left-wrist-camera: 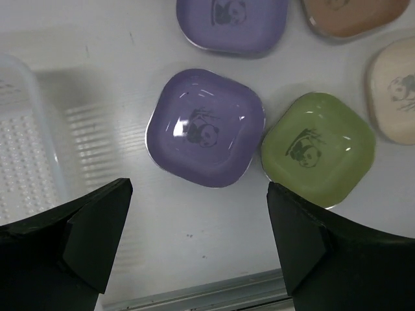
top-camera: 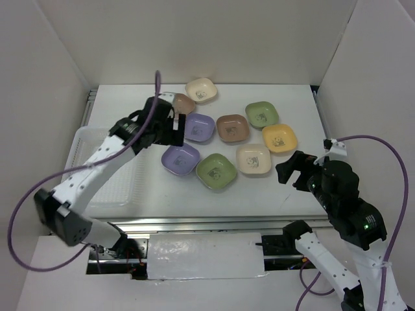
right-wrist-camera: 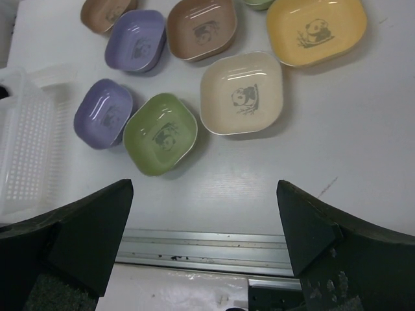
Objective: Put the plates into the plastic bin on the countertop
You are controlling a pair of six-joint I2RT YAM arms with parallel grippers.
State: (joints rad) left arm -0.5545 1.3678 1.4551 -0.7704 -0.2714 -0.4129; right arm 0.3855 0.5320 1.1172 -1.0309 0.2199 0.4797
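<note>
My left gripper comes down next onto the nearer purple plate's rim on the bin side (top-camera: 165,155) (left-wrist-camera: 156,119), where empty countertop leaves room for one finger outside the plate.
Several plates lie in a cluster on the countertop (top-camera: 292,194): cream (top-camera: 201,90), brown, purple (top-camera: 198,127), brown (top-camera: 233,128), green (top-camera: 262,115), yellow (top-camera: 279,138), cream (top-camera: 253,159), green (top-camera: 216,171) and purple (top-camera: 180,159). The plastic bin (top-camera: 126,184) sits at the left with nothing in it, partly under my left arm. My left gripper (top-camera: 176,126) hangs open above the nearer purple plate (left-wrist-camera: 204,126), holding nothing. My right gripper (top-camera: 293,170) is open and empty over the front right, near the cream plate (right-wrist-camera: 241,94).
White walls close in the table on three sides. A metal rail (right-wrist-camera: 201,249) runs along the near edge. A brown plate (top-camera: 183,103) lies half hidden behind the left gripper. The bin's wall (left-wrist-camera: 39,129) stands just left of the left fingers.
</note>
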